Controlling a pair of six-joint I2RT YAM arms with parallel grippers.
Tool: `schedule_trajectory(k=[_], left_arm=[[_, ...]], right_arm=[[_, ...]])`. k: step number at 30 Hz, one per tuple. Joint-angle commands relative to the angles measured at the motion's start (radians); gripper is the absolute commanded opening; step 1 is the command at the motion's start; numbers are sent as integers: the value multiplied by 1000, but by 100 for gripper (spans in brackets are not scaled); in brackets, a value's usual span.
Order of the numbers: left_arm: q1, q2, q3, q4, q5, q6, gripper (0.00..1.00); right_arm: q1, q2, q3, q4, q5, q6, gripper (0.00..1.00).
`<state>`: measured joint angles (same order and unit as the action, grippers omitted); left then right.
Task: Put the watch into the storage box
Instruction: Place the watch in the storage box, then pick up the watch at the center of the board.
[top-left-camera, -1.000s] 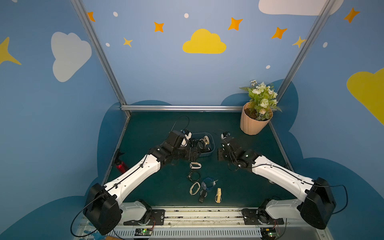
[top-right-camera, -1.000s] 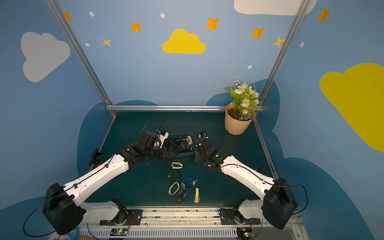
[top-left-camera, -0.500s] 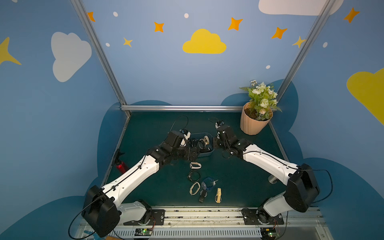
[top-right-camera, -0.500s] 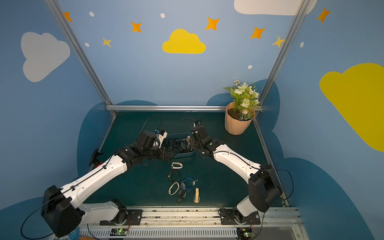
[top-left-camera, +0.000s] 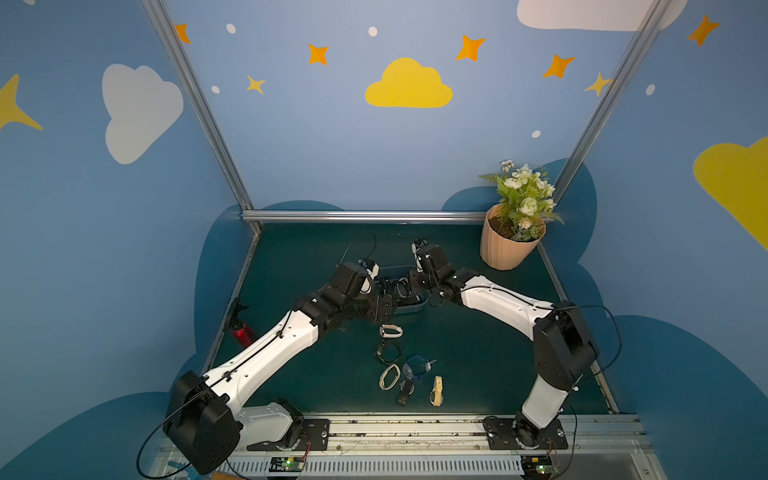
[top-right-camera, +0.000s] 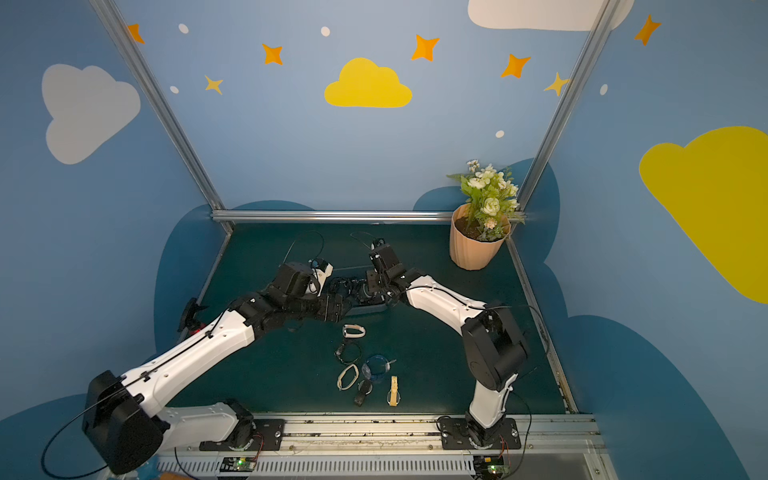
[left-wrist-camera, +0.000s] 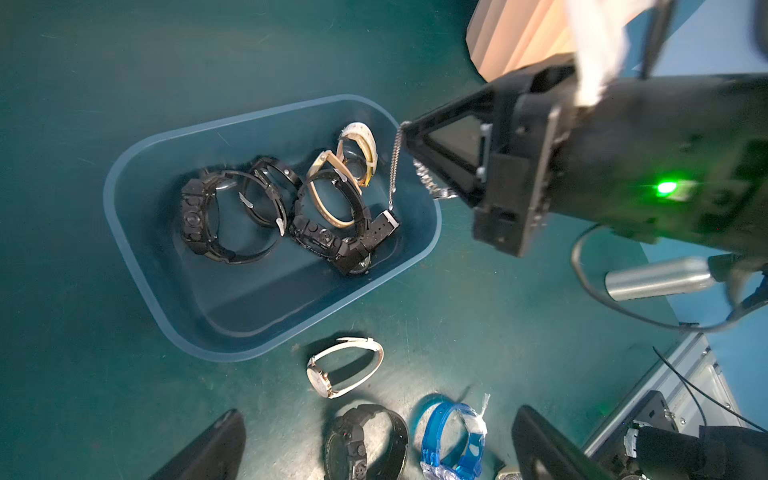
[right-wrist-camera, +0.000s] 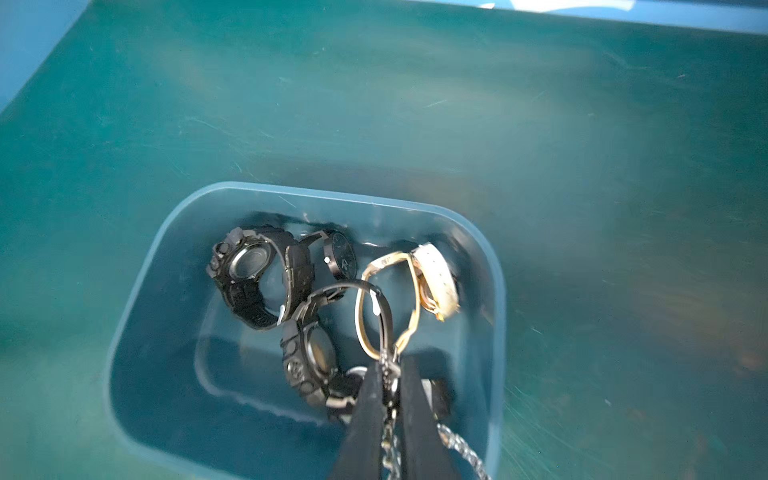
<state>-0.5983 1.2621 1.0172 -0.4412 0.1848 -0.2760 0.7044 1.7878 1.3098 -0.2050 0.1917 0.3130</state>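
My right gripper lowers almost straight down toward the storage box next and releases the silver link-band watch, since its band already hangs inside the box's rim.
The storage box, a shallow blue-grey tub, holds several watches, mostly black plus a tan-strapped one. My right gripper is shut on a silver link-band watch, which dangles over the box's near end; the chain hangs from the jaw tips into the tub. In both top views the right gripper sits over the box. My left gripper is open and empty, hovering beside the box above loose watches on the mat.
A white watch, a black watch and a blue watch lie on the green mat in front of the box; more straps lie nearer the front rail. A peach flower pot stands at the back right.
My right arm has swung left from beside the box to over it, carrying the chain watch. The left arm has barely moved.
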Motion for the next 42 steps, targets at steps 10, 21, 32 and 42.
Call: schedule_trajectory(k=[10, 21, 32, 42], left_arm=[[-2, 4, 29, -24, -24, 19, 100], [-1, 6, 31, -24, -42, 12, 100], [-6, 5, 32, -38, -49, -10, 100], [-38, 107, 78, -58, -24, -94, 93]], right_arm=[[-18, 144, 42, 59, -85, 0, 0], [-20, 16, 33, 20, -77, 1, 54], [-24, -319, -284, 71, -4, 52, 83], [-26, -468, -432, 67, 73, 81, 83]])
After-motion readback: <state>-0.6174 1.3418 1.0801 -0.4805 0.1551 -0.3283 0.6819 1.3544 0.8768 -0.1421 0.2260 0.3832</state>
